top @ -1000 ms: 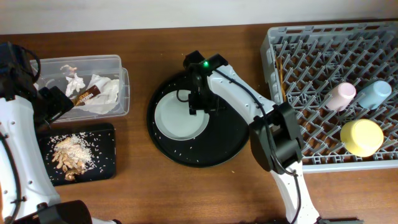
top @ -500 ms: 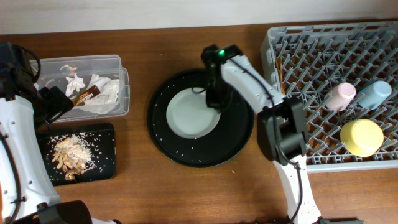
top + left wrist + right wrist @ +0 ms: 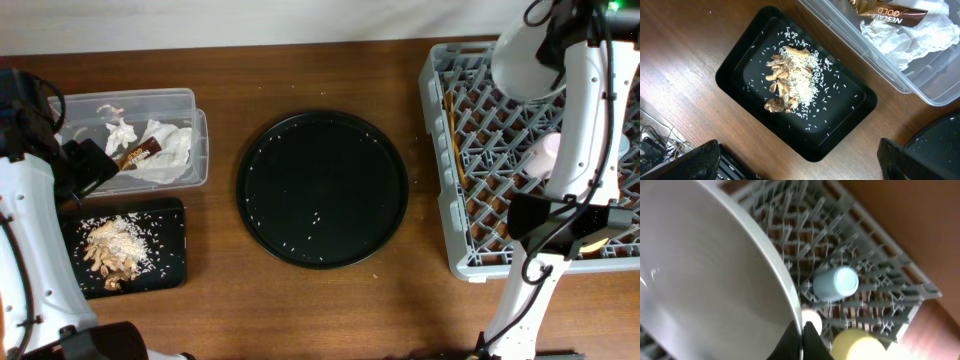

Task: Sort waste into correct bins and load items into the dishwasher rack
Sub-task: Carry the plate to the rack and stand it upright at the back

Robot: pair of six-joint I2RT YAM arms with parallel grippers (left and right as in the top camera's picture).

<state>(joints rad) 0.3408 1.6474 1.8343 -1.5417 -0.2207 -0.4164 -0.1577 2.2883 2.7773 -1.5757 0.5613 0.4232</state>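
The plate (image 3: 530, 55) in my right gripper should next go down toward the left in the overhead view, into the rack's far corner (image 3: 473, 80), and be released there, because the pegs there are empty.
My right gripper (image 3: 802, 336) is shut on the rim of the pale grey plate (image 3: 705, 270), which hangs tilted above the dishwasher rack (image 3: 790, 225). From overhead the plate (image 3: 530, 55) sits over the rack's (image 3: 480, 160) far side. In the rack are a light blue cup (image 3: 836, 283), a pink cup (image 3: 545, 150) and a yellow-green bowl (image 3: 860, 347). My left gripper (image 3: 805, 165) is open and empty, above the black rectangular tray (image 3: 740, 60) holding food scraps and rice (image 3: 790, 77). The clear tub (image 3: 150, 100) holds tissue (image 3: 165, 150) and a gold-brown wrapper (image 3: 887, 12).
A large round black tray (image 3: 322, 188) with a few rice grains lies mid-table between the bins and the rack. A thin wooden stick (image 3: 452, 125) lies along the rack's left side. The right arm (image 3: 575, 150) stands over the rack, hiding part of it.
The right gripper closed on the plate, lifted it off the round black tray and carried it right, over the rack. The left arm has stayed still.
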